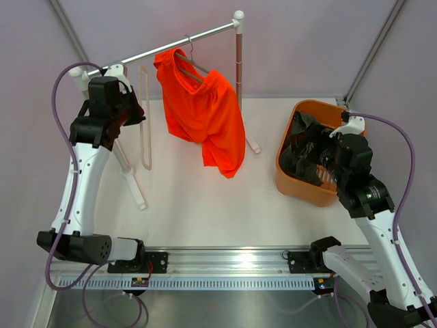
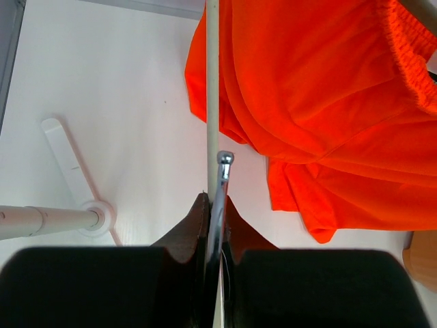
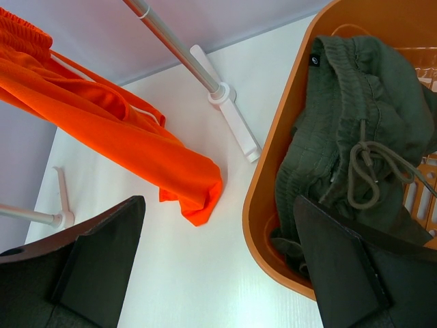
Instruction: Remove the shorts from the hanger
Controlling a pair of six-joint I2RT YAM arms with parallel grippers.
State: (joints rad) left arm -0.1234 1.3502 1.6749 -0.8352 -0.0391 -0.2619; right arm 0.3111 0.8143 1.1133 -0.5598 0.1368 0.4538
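Note:
The left gripper carries the pale hanger outward to the bare part of the rod (image 1: 171, 44) beside the shorts next and releases it there, because the hanger's hook is unhung.
The bright orange shorts (image 1: 208, 116) hang on the thin dark grey hanger (image 1: 194, 66), hooked over the metal rack rod (image 1: 171, 44). One leg droops low to the table. The shorts also show in the left wrist view (image 2: 328, 102) and the right wrist view (image 3: 102, 130). My left gripper (image 1: 135, 111) is left of the shorts, beside the rod. In its wrist view, the left gripper (image 2: 215, 201) is shut on the metal hook (image 2: 224, 158) of a pale cream-white hanger (image 2: 212, 82). My right gripper (image 1: 304, 158) is open and empty over the basket's left rim; it also shows in the right wrist view (image 3: 218, 205).
An orange basket (image 1: 300, 188) at the right holds a dark green garment (image 1: 307, 130). The basket rim (image 3: 273, 178) and garment (image 3: 341, 123) also show in the right wrist view. The pale hanger (image 1: 145, 137) hangs left of the shorts. Rack posts and feet (image 1: 239, 68) (image 1: 130, 171) stand on the white table.

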